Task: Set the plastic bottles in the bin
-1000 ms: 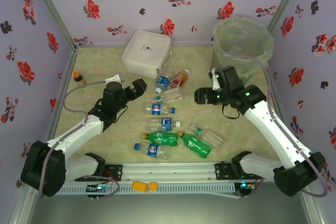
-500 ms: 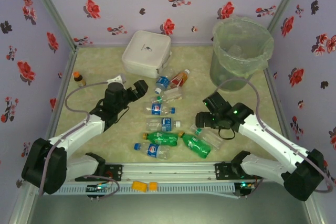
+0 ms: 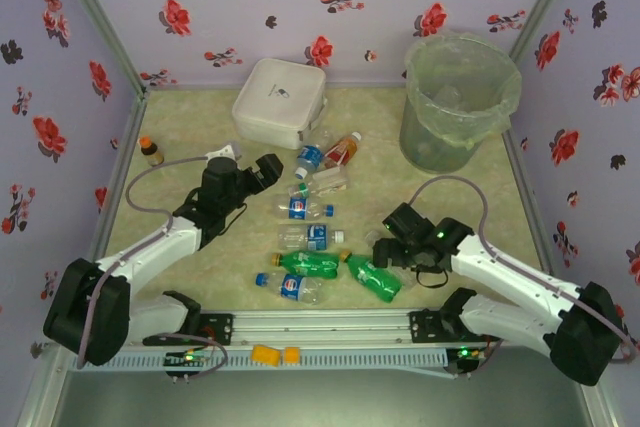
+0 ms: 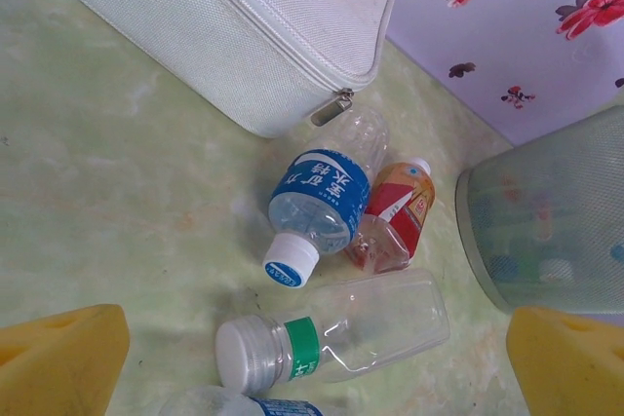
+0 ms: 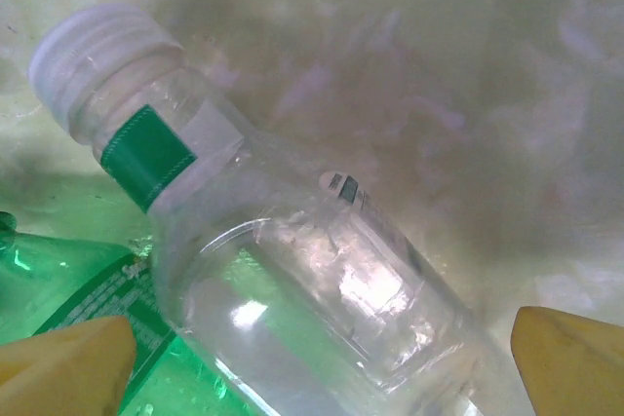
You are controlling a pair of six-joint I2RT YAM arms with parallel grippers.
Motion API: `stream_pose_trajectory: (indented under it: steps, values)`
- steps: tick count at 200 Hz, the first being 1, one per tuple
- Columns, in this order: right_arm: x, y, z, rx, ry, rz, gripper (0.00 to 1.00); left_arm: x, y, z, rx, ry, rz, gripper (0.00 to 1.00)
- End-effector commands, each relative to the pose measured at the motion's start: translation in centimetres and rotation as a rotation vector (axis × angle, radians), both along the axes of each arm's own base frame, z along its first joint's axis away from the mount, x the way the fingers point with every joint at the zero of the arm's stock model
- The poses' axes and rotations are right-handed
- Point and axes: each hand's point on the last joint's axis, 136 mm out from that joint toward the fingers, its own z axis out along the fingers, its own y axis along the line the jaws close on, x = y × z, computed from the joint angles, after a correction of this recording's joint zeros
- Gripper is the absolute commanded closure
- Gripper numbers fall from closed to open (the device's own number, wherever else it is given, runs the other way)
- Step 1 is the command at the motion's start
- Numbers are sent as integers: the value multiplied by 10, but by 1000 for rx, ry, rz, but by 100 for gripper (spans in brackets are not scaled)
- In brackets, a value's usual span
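Before grabbing the clear bottle, I need to lower my right gripper's open fingers around the clear bottle's body, one between it and the green bottle [image 5: 58,289].
Several plastic bottles lie in a loose heap mid-table: blue-labelled ones [image 3: 305,209], two green ones [image 3: 312,263] and a red-orange one [image 3: 343,150]. The grey-green bin [image 3: 460,97] stands at the back right. My right gripper [image 3: 380,247] is low over the heap's right end. It is open [image 5: 317,367], and its yellow fingertips [image 5: 63,367] straddle a clear white-capped bottle [image 5: 292,260] lying beside a green bottle [image 5: 58,289]. My left gripper [image 3: 262,169] is open [image 4: 312,367] above another clear green-banded bottle [image 4: 341,333], near a blue-labelled bottle [image 4: 322,197] and the red-orange bottle [image 4: 395,211].
A white lidded box [image 3: 278,102] sits at the back centre, close to the heap. A tiny brown bottle with an orange cap [image 3: 150,150] stands near the left wall. Flowered walls close in three sides. The bin's side [image 4: 551,216] shows in the left wrist view.
My right arm has swung from beside the bin down and forward onto the heap's right end, and its jaws have stayed wide open. The left arm has hardly moved.
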Motion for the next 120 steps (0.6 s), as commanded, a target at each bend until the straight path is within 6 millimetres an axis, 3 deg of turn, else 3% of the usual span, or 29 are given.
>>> stream_pose_trajectory:
  steps: [1,120]
  values:
    - [2,1,-8,-9,-6,-11,0,3,-7,11,-18,-18,-19,0]
    - [23,5,-28,-94,-13,-38,3,2,-7,10,-14,-13,-19,0]
